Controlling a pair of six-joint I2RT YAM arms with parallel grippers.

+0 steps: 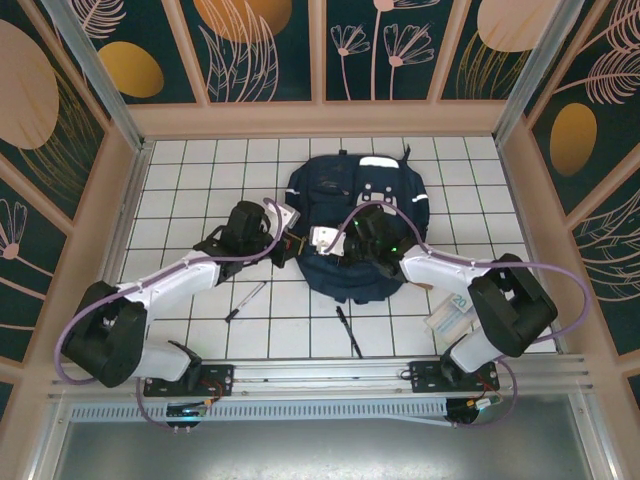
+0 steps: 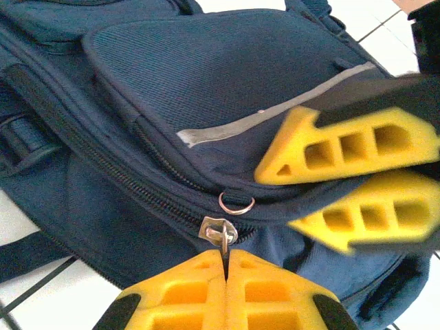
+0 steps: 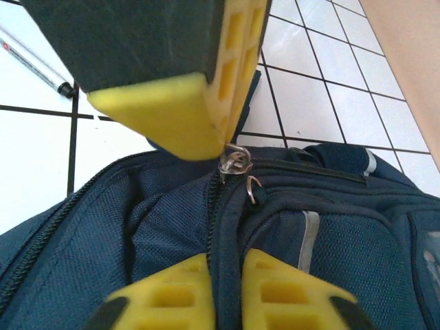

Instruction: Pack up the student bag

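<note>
The zipper track (image 2: pixel 124 173) runs on outward of my left gripper, so next I need to pull my left gripper outward along it and release the metal zipper pull (image 2: pixel 221 232) there.
The student bag (image 1: pixel 355 200), a navy backpack with grey reflective stripes, lies flat in the middle of the tiled table. At its near-left edge both grippers meet. My left gripper (image 2: pixel 225 265) is shut on the metal zipper pull (image 2: pixel 221 232), just below a small metal ring (image 2: pixel 236 203). My right gripper (image 3: pixel 227 278) is shut on a ridge of the bag's fabric (image 3: pixel 227 227) along the zipper line, a short way from the pull (image 3: pixel 234 163). In the top view, the left gripper (image 1: pixel 298 246) and right gripper (image 1: pixel 320 243) sit almost side by side.
Two pens lie on the tiles near the bag's front edge, one on the left (image 1: pixel 245 300) and one in the middle (image 1: pixel 348 330). A white packet (image 1: pixel 450 318) lies by the right arm. Wooden-framed walls (image 1: pixel 130 200) close in the table.
</note>
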